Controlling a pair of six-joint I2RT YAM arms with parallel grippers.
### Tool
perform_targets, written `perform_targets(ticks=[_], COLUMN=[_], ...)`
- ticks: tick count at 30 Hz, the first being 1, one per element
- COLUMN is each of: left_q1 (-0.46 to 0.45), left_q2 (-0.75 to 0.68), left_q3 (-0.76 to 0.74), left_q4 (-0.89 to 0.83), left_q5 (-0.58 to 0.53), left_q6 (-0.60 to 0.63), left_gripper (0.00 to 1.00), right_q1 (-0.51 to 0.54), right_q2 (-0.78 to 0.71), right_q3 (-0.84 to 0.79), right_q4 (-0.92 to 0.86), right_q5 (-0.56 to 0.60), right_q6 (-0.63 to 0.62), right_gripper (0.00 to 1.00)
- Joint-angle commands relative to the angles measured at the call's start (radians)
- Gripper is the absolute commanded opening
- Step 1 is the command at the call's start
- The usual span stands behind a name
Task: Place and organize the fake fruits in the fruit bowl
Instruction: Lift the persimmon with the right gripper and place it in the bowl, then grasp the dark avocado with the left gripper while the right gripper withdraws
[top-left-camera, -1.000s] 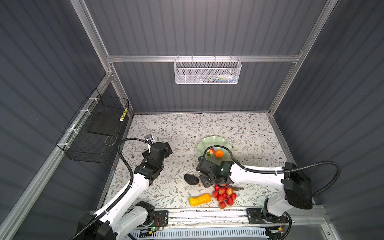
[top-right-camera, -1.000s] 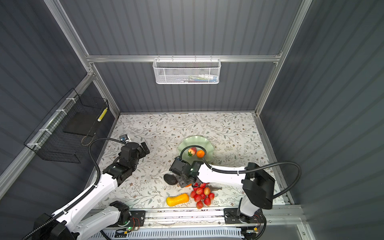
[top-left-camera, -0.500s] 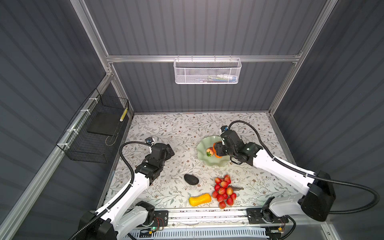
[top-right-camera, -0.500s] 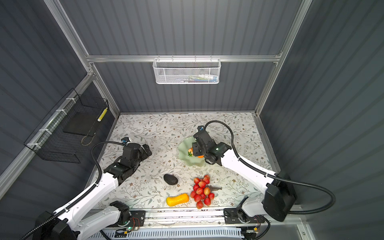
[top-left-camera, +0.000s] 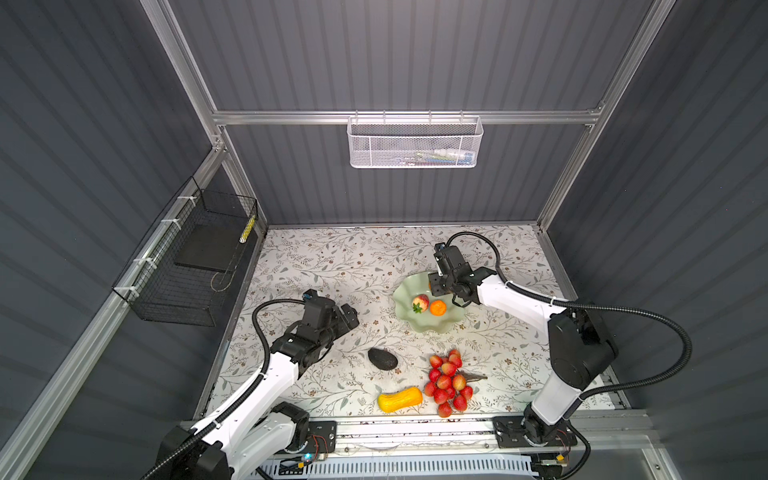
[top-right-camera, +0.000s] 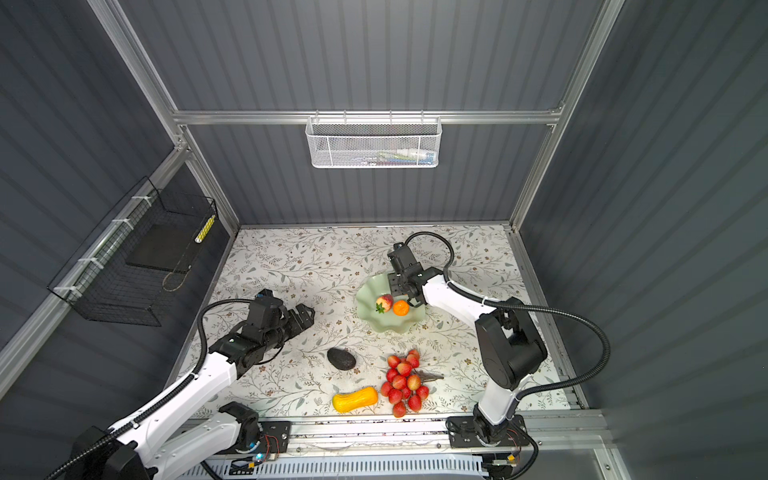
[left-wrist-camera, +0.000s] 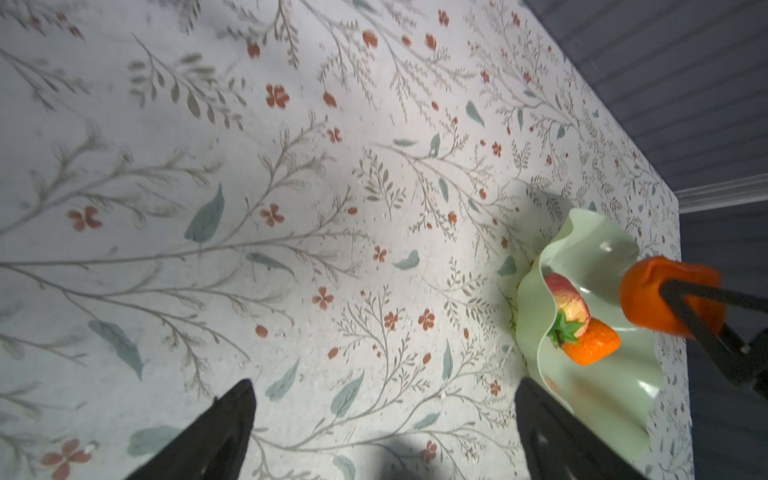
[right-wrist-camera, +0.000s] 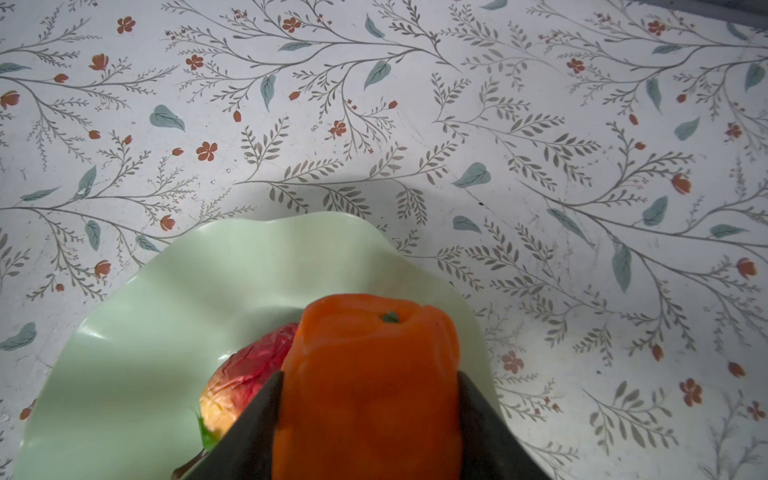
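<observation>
The bowl's far inside is bare beyond the strawberry (top-left-camera: 420, 302) and small orange, so I will lower my right gripper down into it and let go of the persimmon.
The pale green fruit bowl (top-left-camera: 402, 300) (top-right-camera: 367, 305) holds a red strawberry (top-left-camera: 420, 302) and a small orange (top-left-camera: 437, 308). My right gripper (top-left-camera: 436, 286) (right-wrist-camera: 370, 376) hangs over the bowl's far rim, shut on the persimmon (left-wrist-camera: 648, 299), which is squeezed between the pads. The dark avocado (top-left-camera: 382, 358), the yellow-orange gourd (top-left-camera: 400, 400) and the bunch of red berries (top-left-camera: 448, 382) lie on the table in front of the bowl. My left gripper (top-left-camera: 348, 316) (left-wrist-camera: 384, 386) stands open and empty over bare table, left of the bowl.
A white mesh basket (top-left-camera: 415, 143) hangs on the back wall. A black wire basket (top-left-camera: 195, 262) is fixed to the left wall. The flowered table (top-left-camera: 332, 266) ends at the metal rail (top-left-camera: 415, 428) in front.
My right gripper has swung from low at the table's front, beside the avocado, back up over the bowl with the persimmon in it. The left gripper has moved lower and a little sideways.
</observation>
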Motion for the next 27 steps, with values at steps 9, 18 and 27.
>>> perform_targets(ticks=[9, 18, 27], left_q1=[-0.045, -0.272, -0.341], left_q2=[-0.077, -0.106, 0.008], left_q3=[-0.071, -0.120, -0.086], left_q4=[-0.037, -0.053, 0.018], left_q5=[0.169, 0.082, 0.066], left_q6=[-0.108, -0.262, -0.273], left_gripper=[0.96, 0.95, 0.95], right_q1=[-0.004, -0.005, -0.005], right_q2=[0.068, -0.012, -0.280], right_q3=[0.036, 0.031, -0.066], right_q4=[0.039, 0.026, 0.047], right_q5=[-0.027, 0.007, 0.031], right_q6=[-0.020, -0.017, 0.032], right_gripper=[0.60, 0.86, 0.99])
